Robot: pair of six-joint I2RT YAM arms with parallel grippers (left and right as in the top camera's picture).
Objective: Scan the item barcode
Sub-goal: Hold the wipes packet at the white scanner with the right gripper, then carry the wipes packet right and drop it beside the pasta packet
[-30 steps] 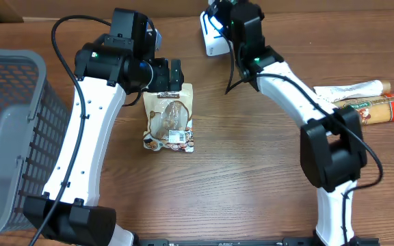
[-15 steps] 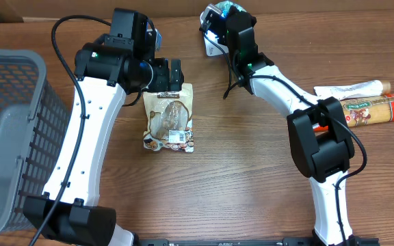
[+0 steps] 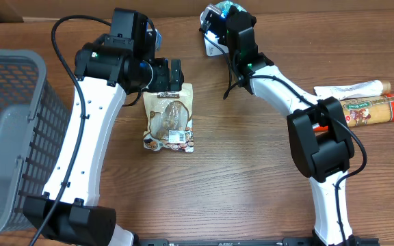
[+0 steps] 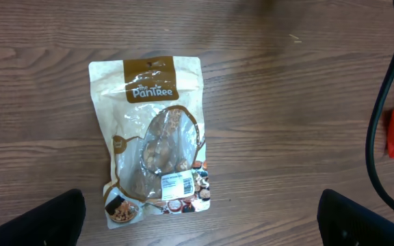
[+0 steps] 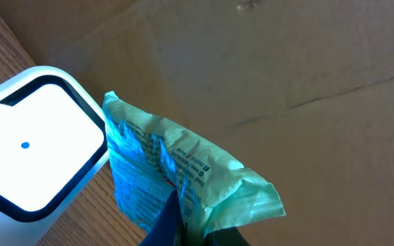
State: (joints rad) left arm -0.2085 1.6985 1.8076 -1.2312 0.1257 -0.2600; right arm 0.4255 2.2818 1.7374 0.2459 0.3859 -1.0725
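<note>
The tabletop short of the red-and-tan package is bare, so I will bring my right gripper back from the scanner (image 3: 211,41), lower it there and release the packet.
My right gripper (image 5: 190,220) is shut on a crinkled teal-and-blue packet (image 5: 176,171), the item, which it holds up right beside the white scanner (image 5: 33,143). From overhead the packet (image 3: 230,8) shows at the table's back edge, just above the scanner (image 3: 211,41). Printed text faces the wrist camera; I cannot make out a barcode. My left gripper (image 4: 200,232) is open, its fingertips (image 4: 46,219) spread wide above a tan Pantree snack bag (image 4: 152,137) lying flat on the table (image 3: 169,117).
A grey mesh basket (image 3: 5,130) stands at the left edge. At the right edge lie a white tube (image 3: 351,89) and a red-and-tan package (image 3: 375,109). A cardboard wall (image 5: 286,61) closes off the back.
The right arm lowered its wrist a little between the first two frames, then held still. The left arm and the snack bag have not moved.
</note>
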